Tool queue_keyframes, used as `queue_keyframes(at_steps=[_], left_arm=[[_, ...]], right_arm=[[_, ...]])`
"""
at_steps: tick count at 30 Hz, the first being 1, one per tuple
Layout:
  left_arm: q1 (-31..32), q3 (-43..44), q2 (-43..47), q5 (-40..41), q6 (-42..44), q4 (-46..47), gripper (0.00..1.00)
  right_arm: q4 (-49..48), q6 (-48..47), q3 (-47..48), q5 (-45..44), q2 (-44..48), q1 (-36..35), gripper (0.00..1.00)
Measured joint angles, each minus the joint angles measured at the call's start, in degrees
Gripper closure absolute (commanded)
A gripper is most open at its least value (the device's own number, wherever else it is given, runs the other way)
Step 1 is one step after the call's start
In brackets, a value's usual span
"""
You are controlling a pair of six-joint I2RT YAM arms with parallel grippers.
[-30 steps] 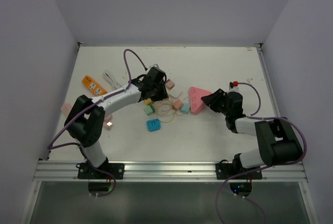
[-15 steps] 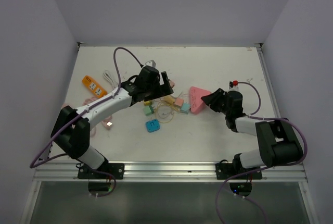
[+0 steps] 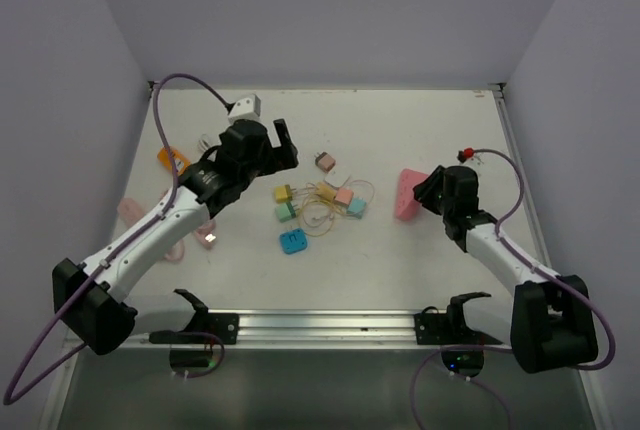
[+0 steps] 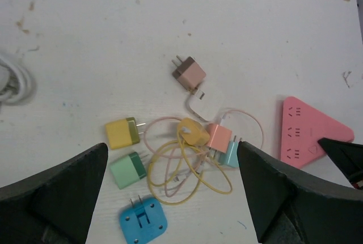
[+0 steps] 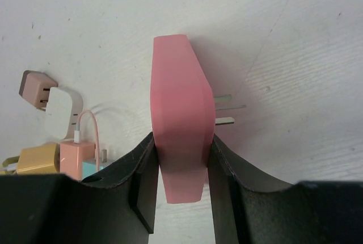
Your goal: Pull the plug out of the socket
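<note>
I will next swing my right gripper left in the top view past the plugs and lower it to release the socket (image 3: 408,195) beside the white cable, where the tabletop is clear.
My right gripper (image 5: 181,181) is shut on the pink triangular socket (image 5: 178,113), which stands on edge with metal prongs showing on its right side. From above, the socket (image 3: 408,195) is at the table's right, apart from the plugs, with my right gripper (image 3: 425,190) on it. No plug sits in it. Loose plugs lie mid-table: brown-pink (image 4: 190,74), yellow (image 4: 122,133), green (image 4: 129,170), blue (image 4: 143,221), and peach (image 4: 222,136) beside teal (image 4: 229,154), tangled in yellow and pink cables. My left gripper (image 4: 173,193) hangs open above them, holding nothing.
An orange power strip (image 3: 172,160) and a coiled white cable (image 4: 11,82) lie at the left. A pink object (image 3: 130,208) sits near the left wall. Walls close the table on three sides; a metal rail (image 3: 320,325) runs along the front edge.
My left gripper has opened and drawn back up and to the left, away from the plugs. My right gripper has carried the pink socket to the right and tipped it on edge.
</note>
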State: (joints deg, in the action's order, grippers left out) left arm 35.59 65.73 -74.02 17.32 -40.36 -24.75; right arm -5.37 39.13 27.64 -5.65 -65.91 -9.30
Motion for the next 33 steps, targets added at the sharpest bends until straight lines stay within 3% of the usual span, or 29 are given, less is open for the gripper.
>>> queue_keyframes(at_steps=[9,17,23,33], left_arm=[[-2.8,-5.3,17.3,15.2,11.6,-1.5,0.00],[-2.8,-20.2,34.0,24.9,15.2,1.6,0.00],[-2.9,-21.1,34.4,28.0,17.1,2.5,0.00],[-2.9,-21.5,33.0,27.5,17.1,2.7,0.00]], right_arm=[[4.5,-2.6,11.5,4.0,-3.4,-1.3,1.00],[2.3,-2.8,28.8,8.6,-17.4,-12.6,1.00],[-0.6,-3.0,43.8,10.6,-33.8,-22.1,1.00],[-1.8,-0.5,67.3,12.8,-59.9,-30.3,1.00]])
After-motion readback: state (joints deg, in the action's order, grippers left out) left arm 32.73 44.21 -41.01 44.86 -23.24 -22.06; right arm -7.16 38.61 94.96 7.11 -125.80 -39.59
